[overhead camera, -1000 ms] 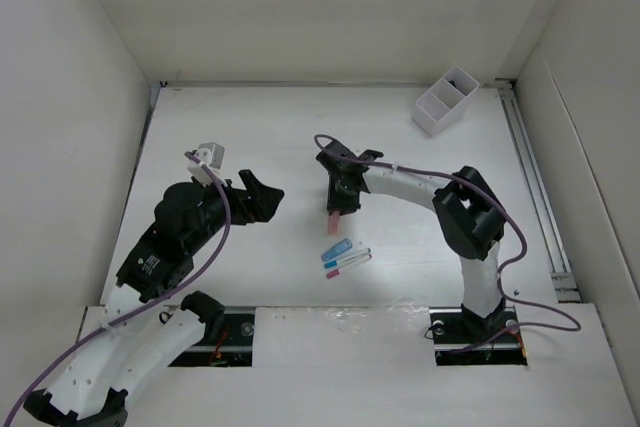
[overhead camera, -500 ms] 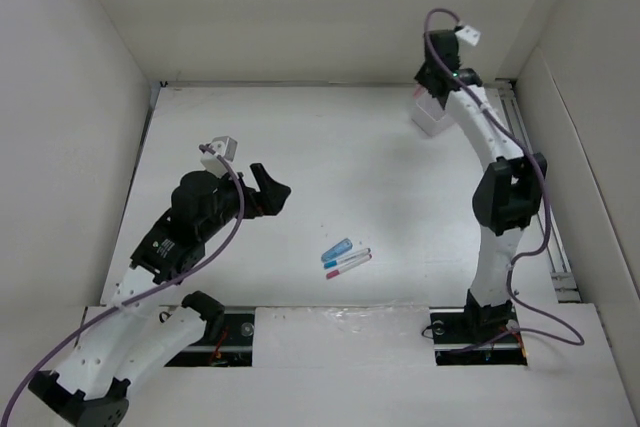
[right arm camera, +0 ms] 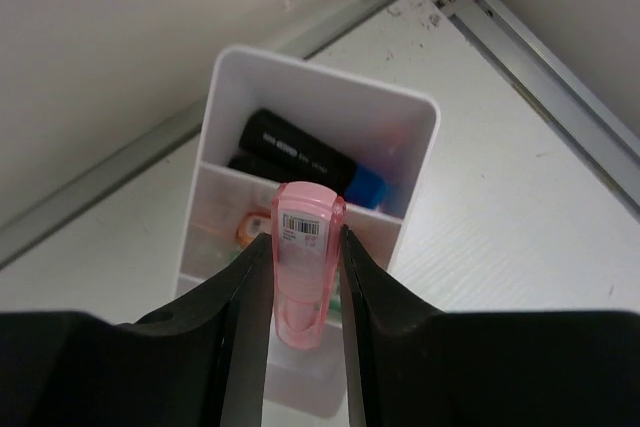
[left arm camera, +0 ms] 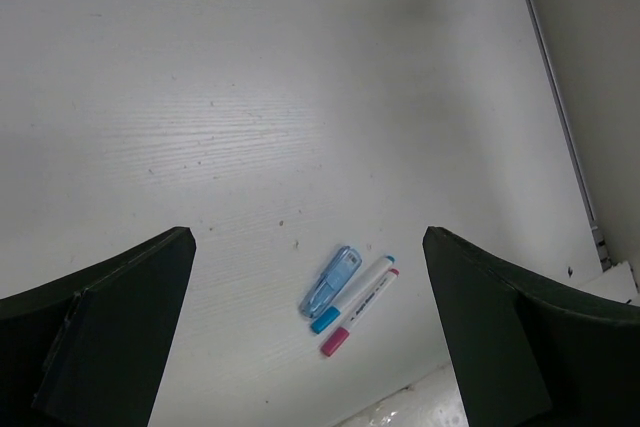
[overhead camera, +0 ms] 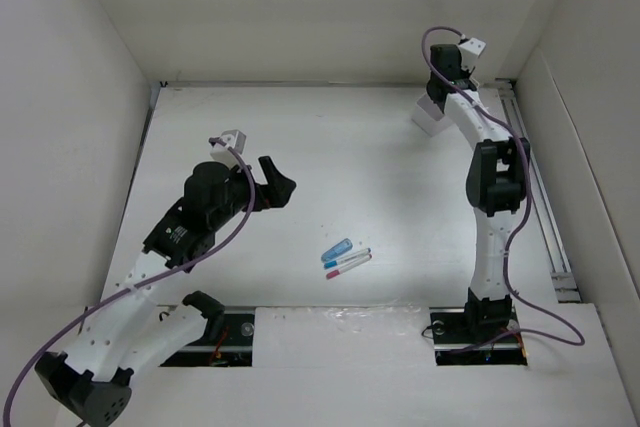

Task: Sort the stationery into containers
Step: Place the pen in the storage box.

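Note:
I should first move my right gripper slightly toward the black marker's side, then release the stubby pink piece (right arm camera: 304, 257) into the orange piece's section of the box.
My right gripper (right arm camera: 304, 277) is shut on a stubby pink piece (right arm camera: 304, 257) and holds it above the white three-compartment box (right arm camera: 420, 132). The far compartment holds a black marker (right arm camera: 300, 152) with a blue part (right arm camera: 368, 187). The middle compartment holds an orange piece (right arm camera: 248, 230). In the top view the right gripper (overhead camera: 440, 87) hangs over the box (overhead camera: 428, 119) at the back right. A blue piece (overhead camera: 337, 249) and two thin white pens (overhead camera: 350, 262) lie mid-table, also in the left wrist view (left arm camera: 330, 282). My left gripper (overhead camera: 280, 185) is open and empty, left of them.
A metal rail (overhead camera: 540, 197) runs along the table's right edge, beside the box. White walls enclose the table on three sides. The arm bases sit at the near edge.
The right arm carried the pink piece from mid-table to the back right, over the box. The left gripper has shifted slightly up and right, still open.

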Motion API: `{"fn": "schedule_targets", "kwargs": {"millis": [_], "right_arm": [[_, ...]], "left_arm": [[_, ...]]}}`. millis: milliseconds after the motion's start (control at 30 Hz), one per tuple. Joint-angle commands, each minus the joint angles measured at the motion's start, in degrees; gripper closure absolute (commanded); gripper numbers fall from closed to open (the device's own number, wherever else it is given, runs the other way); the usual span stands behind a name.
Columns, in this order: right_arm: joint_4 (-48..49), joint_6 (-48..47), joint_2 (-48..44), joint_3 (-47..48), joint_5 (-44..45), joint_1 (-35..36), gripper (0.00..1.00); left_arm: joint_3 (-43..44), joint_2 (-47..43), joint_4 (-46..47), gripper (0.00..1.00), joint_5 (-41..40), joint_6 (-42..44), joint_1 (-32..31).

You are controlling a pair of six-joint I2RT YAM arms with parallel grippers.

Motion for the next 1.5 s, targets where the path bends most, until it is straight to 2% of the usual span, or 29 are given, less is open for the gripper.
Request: {"fn": "schedule_targets", "kwargs": {"millis": [0,300,567,733,833,1267,1467], "right_arm": [[8.87,-3.47,-4.88,-4.88,4.01,2.24,0.91],[11.06,-5.94,-4.88,-4.37,10.33,2.24,0.91],[12.83,-8.66,-3.21,-1.12,12.11,1.19,0.91],[13.36,-8.66,-1.98,-0.60,12.63,1.19,0.88],[13.36,-8.66,-1.45,-0.07,12.63,1.19,0.83],[13.88,-9.19,-0.40,-2.52,12.63,1.19,0.81],[14.41,-9.19,-0.40,-3.05,12.63,1.19,0.75]], "left_arm": [[1.50,0.27,3.25,0.00,-0.61,0.50,0.11],[1.50,0.80,3.78,0.00,-0.09,0.50,0.11],[1.50,0.80,3.78,0.00,-0.09,0.50,0.11],[0.97,0.80,3.78,0.00,-0.09,-0.03,0.11],[0.97,0.80,3.78,0.00,-0.09,-0.03,0.11],[0.97,-0.78,2.73,0.00,-0.09,-0.03,0.11],[0.97,-1.40,1.67,0.00,-0.61,-0.03,0.11]]}}
